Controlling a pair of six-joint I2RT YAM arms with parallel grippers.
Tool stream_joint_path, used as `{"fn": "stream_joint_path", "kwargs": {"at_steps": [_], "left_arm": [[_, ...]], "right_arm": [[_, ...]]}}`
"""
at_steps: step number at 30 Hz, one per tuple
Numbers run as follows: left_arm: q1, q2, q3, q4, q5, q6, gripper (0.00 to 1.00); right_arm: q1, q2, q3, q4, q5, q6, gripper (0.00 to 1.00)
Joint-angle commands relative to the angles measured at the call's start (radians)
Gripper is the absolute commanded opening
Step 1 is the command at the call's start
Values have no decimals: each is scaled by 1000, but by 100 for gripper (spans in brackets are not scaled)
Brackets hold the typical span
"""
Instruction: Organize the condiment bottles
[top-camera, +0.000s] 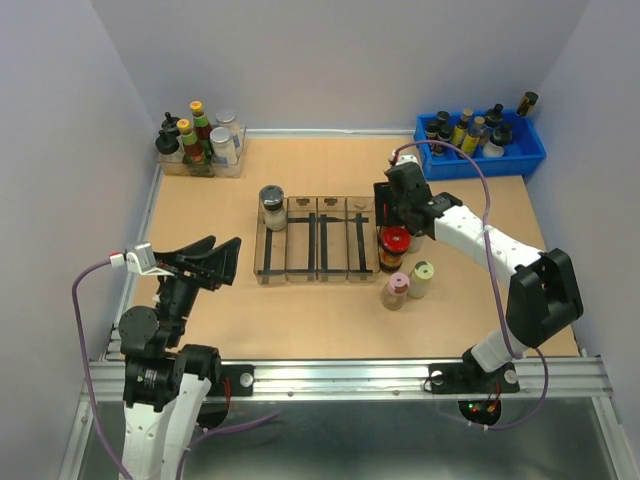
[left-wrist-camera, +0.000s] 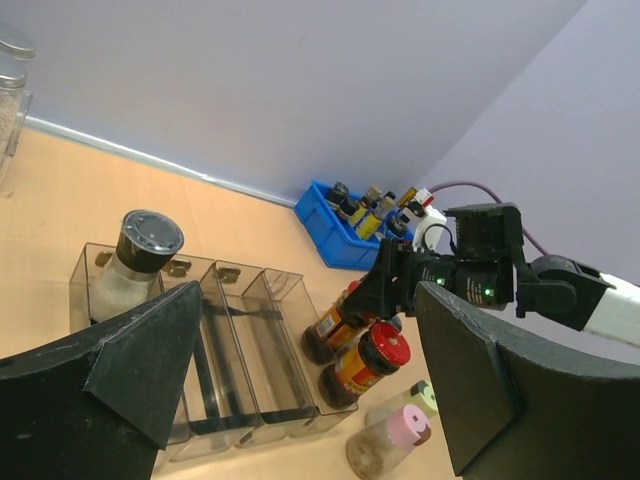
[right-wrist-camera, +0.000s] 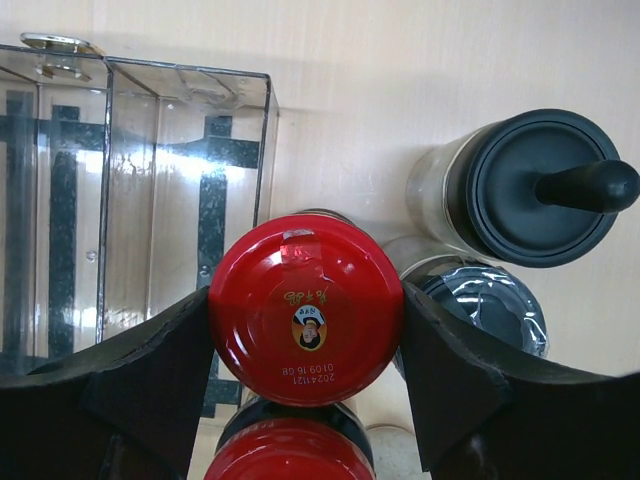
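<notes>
I need to lift the dark red-lidded jar over with my right gripper next and bring it down, because the tray's empty slot beside the grey-lidded jar (top-camera: 272, 206) is to the left of my right gripper in the top view.
My right gripper (top-camera: 400, 213) (right-wrist-camera: 305, 300) is shut on the lid of a dark red-lidded jar (right-wrist-camera: 305, 320) that stands just right of the clear four-slot tray (top-camera: 315, 272). The second red-lidded jar (top-camera: 395, 245) (right-wrist-camera: 290, 462) stands right in front of it. A clear jar with a black knob cap (right-wrist-camera: 545, 185) and a dark-capped jar (right-wrist-camera: 490, 305) crowd the right finger. The pink-capped jar (top-camera: 397, 290) and the pale-yellow-capped jar (top-camera: 421, 278) stand nearer the front. The grey-lidded jar (top-camera: 272, 206) sits in the tray's leftmost slot. My left gripper (top-camera: 215, 260) (left-wrist-camera: 308, 300) is open and empty, left of the tray.
A blue bin (top-camera: 520, 160) of slim dark bottles stands at the back right. A clear box (top-camera: 228, 168) with taller capped bottles stands at the back left. The tray's three right slots (left-wrist-camera: 240, 330) hold nothing. Walls close in the back and sides.
</notes>
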Motion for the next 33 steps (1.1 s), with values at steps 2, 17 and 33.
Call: {"fn": "stream_joint_path", "kwargs": {"at_steps": [2,17,33], "left_arm": [[-1,-22,4,46,13,8,99],[-1,-31,16,46,5,8,99],[-1,-59,45,-6,-27,39,99]], "right_arm": [[1,-82,100,31,112,-11,0],[13,22,462,34,-402,-111,0],[228,367,735,43,-388,-197,0]]}}
